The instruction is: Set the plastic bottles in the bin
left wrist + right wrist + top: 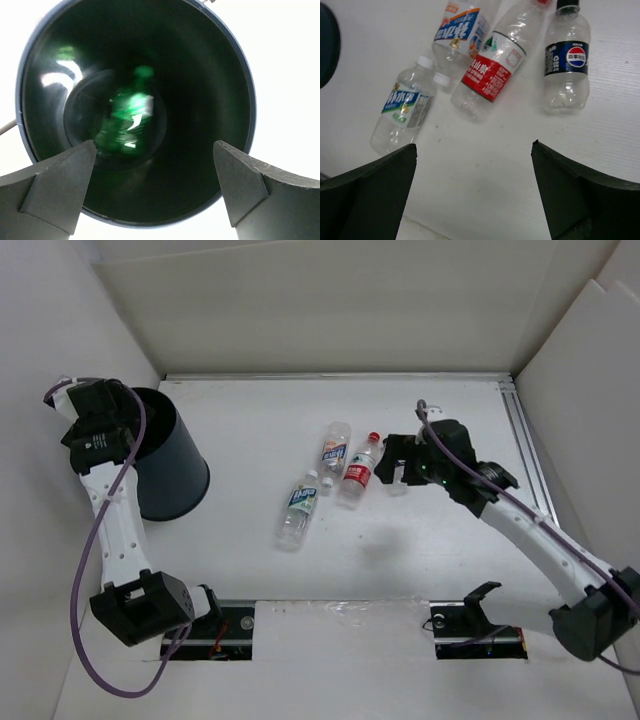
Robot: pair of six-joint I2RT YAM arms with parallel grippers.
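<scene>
My right gripper is open and should next go down and to the right in the wrist view, around the dark-label bottle's lower body (397,486) (565,89), because the tabletop is bare on either side of it there.
The dark grey-blue bin (170,465) stands at the far left. My left gripper (100,435) hangs over its mouth, open and empty (155,147). A green bottle (127,120), blurred, lies at the bottom inside the bin (240,75). Mid-table lie three clear bottles: one with a blue-white label (298,508) (402,107), one with a blue-orange label (335,448) (460,30), and one with a red label and red cap (360,472) (490,70). A dark-label bottle (567,60) lies to their right. My right gripper (398,465) (474,145) is open and empty above the table just short of them.
White walls enclose the table on the left, back and right. A metal rail (525,450) runs along the right edge. The bin stands against the left wall.
</scene>
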